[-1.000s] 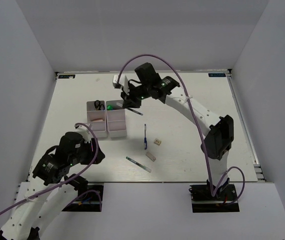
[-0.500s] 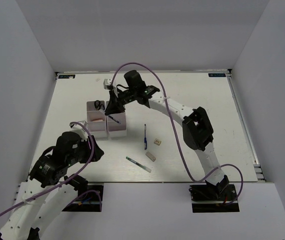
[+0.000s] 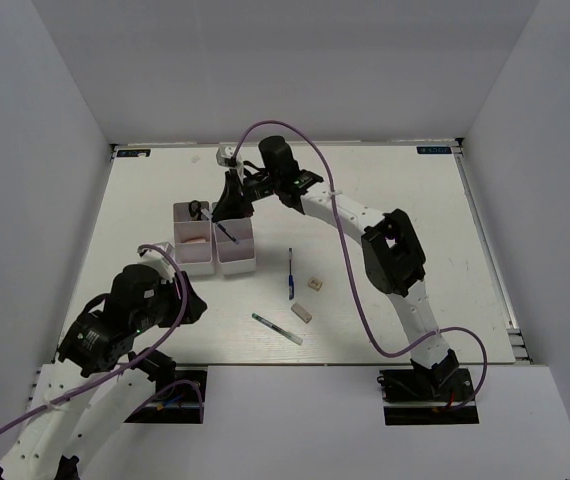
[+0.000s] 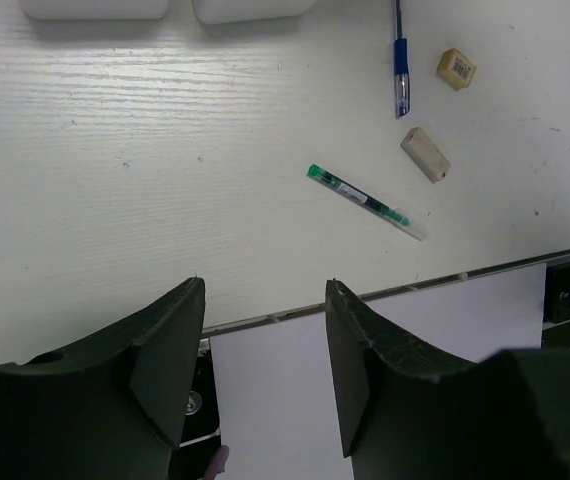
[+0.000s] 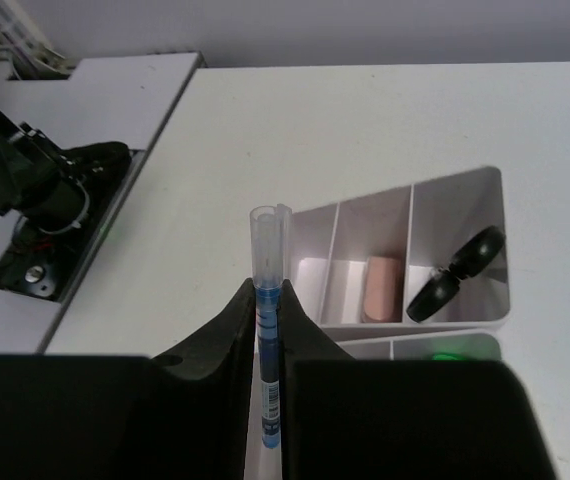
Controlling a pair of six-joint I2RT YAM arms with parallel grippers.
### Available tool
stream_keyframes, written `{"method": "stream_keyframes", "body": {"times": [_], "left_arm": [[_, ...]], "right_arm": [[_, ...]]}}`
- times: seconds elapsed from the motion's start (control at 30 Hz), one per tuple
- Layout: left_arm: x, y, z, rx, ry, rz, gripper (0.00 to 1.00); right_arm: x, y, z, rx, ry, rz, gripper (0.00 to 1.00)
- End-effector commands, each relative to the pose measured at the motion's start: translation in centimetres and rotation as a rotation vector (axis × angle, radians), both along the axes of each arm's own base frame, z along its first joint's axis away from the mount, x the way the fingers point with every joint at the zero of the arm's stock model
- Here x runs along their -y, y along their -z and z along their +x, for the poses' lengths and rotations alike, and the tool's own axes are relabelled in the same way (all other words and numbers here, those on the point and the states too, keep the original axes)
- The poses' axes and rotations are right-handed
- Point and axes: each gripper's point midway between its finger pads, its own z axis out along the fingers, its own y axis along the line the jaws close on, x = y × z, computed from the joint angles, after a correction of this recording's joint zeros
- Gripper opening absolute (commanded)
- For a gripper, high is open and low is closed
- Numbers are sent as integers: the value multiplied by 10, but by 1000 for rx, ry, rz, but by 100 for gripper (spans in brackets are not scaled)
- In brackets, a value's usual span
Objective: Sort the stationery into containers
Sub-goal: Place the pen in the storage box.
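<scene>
I need to move my right gripper to the right in the top view and then slightly down over the tray section beside the green spot, because the pen's cap sticks out over the other tray.
Two pale trays stand side by side, the left tray [image 3: 193, 262] and the right tray [image 3: 237, 264]. My right gripper [image 3: 227, 222] hangs over them, shut on a thin blue pen [image 5: 270, 340] with a clear cap; the pen points down and is tilted. The left tray [image 5: 360, 225] holds black-handled scissors [image 5: 455, 275] and a pink eraser [image 5: 382, 288]. A green spot [image 5: 445, 355] shows in the other tray. My left gripper [image 4: 265, 283] is open and empty over the table's near edge. A blue pen [image 3: 290, 275], a green pen [image 3: 277, 329] and two beige erasers [image 3: 313, 284] [image 3: 303, 313] lie on the table.
In the left wrist view the green pen [image 4: 365, 200], blue pen [image 4: 401, 70], a labelled eraser [image 4: 457, 68] and a plain eraser [image 4: 426, 154] lie ahead to the right. The table's near edge [image 4: 395, 290] runs between my fingers, just behind the tips. White walls enclose the table.
My right gripper has carried the blue pen left, from beside the right tray to above the trays, then shifted slightly. The left arm has barely moved.
</scene>
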Motion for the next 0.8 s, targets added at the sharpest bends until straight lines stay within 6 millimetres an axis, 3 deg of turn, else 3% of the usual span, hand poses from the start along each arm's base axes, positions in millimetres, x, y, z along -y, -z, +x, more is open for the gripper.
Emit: {"method": "stream_keyframes", "body": {"times": [0.0,0.13,0.47,0.67,0.73,0.77], "left_arm": [[-2,-1,-2,7,0,3,62],[-1,0,-2,9,4,-4,62],[0,2,-3,7,8,-7,62],[3,5,0,-2,7,-15,60],[3,5,1,0,5,-16,60],[3,7,1,-7,4,-14,60]], "right_arm": [[6,-55,-18,-4,-66,103,0],[7,-56,-12,-10,-41,113,0],[17,-51,32,69,82,99,0],[21,-21,50,169,148,29,0],[22,-6,41,140,132,-11,0],[23,-4,40,137,124,-13,6]]}}
